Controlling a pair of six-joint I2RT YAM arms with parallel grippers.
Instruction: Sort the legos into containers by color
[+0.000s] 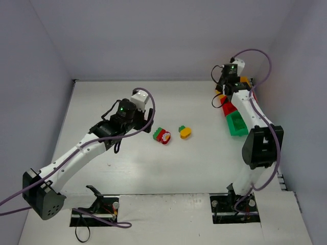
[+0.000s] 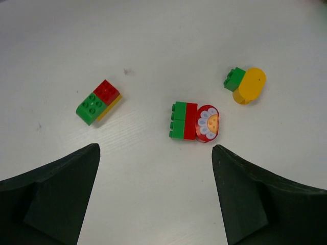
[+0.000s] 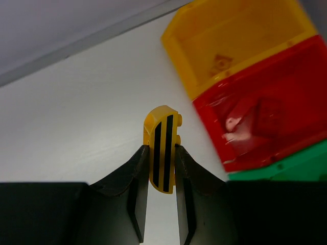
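Observation:
My right gripper goes right in the top view next, over the yellow-orange bin, and releases the lego there, since their colors match.
My right gripper (image 3: pixel 161 150) is shut on a yellow-orange rounded lego with black stripes (image 3: pixel 162 122) and holds it just left of the bins. The yellow-orange bin (image 3: pixel 179 46), the red bin (image 3: pixel 286 61) and the green bin (image 3: pixel 291 166) stand in a row. My left gripper (image 2: pixel 155 153) is open and empty above the table. Ahead of it lie a green-red-yellow brick stack (image 2: pixel 98 102), a green-red cluster with a flower piece (image 2: pixel 194 121) and a green brick on a yellow-orange rounded one (image 2: pixel 245 84).
In the top view the bins (image 1: pixel 236 125) line the right wall beside the right arm, with my right gripper (image 1: pixel 223 94) at their far end. Two lego clusters (image 1: pixel 162 136) (image 1: pixel 184 132) lie mid-table, right of my left gripper (image 1: pixel 147 122). Walls enclose the table.

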